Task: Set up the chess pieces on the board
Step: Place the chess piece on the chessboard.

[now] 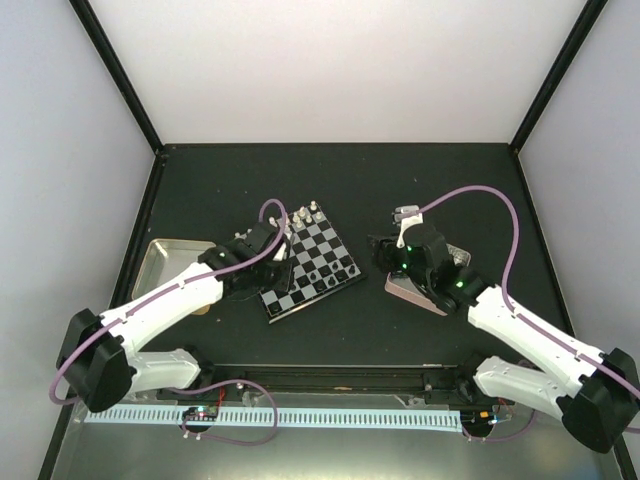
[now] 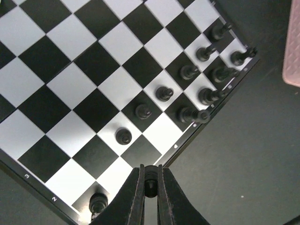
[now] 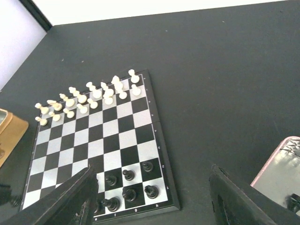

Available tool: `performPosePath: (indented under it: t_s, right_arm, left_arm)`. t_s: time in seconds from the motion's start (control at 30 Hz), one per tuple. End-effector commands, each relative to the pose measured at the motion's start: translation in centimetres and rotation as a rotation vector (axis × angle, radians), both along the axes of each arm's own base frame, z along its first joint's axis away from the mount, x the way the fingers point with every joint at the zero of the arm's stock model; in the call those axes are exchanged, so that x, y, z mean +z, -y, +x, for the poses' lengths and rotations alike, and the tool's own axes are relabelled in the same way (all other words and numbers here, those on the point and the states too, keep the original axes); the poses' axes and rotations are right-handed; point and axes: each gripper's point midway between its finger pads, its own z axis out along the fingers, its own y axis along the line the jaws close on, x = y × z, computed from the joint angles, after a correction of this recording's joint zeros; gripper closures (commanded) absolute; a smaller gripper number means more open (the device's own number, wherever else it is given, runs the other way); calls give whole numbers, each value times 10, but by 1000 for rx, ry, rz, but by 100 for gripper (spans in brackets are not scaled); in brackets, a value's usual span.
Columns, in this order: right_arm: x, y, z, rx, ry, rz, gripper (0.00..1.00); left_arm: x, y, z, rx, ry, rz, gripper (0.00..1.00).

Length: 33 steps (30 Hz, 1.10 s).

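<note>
The left gripper should move down and to its left in the wrist view to release, because the empty dark square (image 2: 97, 154) at the end of the black row is below it on that side.
The board (image 1: 318, 250) lies in the middle of the table, also in the left wrist view (image 2: 70, 70) and the right wrist view (image 3: 117, 140). White chess pieces (image 3: 89, 97) fill its two far rows. Black chess pieces (image 2: 187, 72) stand along part of the near rows. My left gripper (image 2: 150, 180) is shut on a small black piece (image 2: 150, 183) and holds it over the board's near edge, beside another black piece (image 2: 97, 202). My right gripper (image 3: 152, 201) is open and empty, above the table by the board's right near corner.
A pink-rimmed tray (image 1: 400, 288) lies right of the board under the right arm, and shows in the right wrist view (image 3: 281, 173). A tan-rimmed tray (image 1: 165, 262) lies left of the board. Dark frame posts rise at the table's back corners.
</note>
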Motion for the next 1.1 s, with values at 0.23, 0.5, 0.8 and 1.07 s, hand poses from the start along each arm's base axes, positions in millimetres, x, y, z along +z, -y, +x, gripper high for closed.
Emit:
performPosePath:
  t_s: [0.23, 0.5, 0.8, 1.07]
  right_arm:
    - [-16, 9, 12, -124, -51, 10, 34]
    - [-19, 11, 13, -136, -59, -1, 34]
    - [-18, 12, 14, -141, -57, -13, 34]
    - [-20, 12, 13, -142, -62, -20, 34]
  left_arm:
    - [-33, -20, -1, 32, -25, 159, 98]
    - [-63, -28, -3, 44, -90, 244, 98]
    - [-76, -27, 0, 47, -105, 262, 96]
    - [-82, -35, 3, 89, -82, 289, 94]
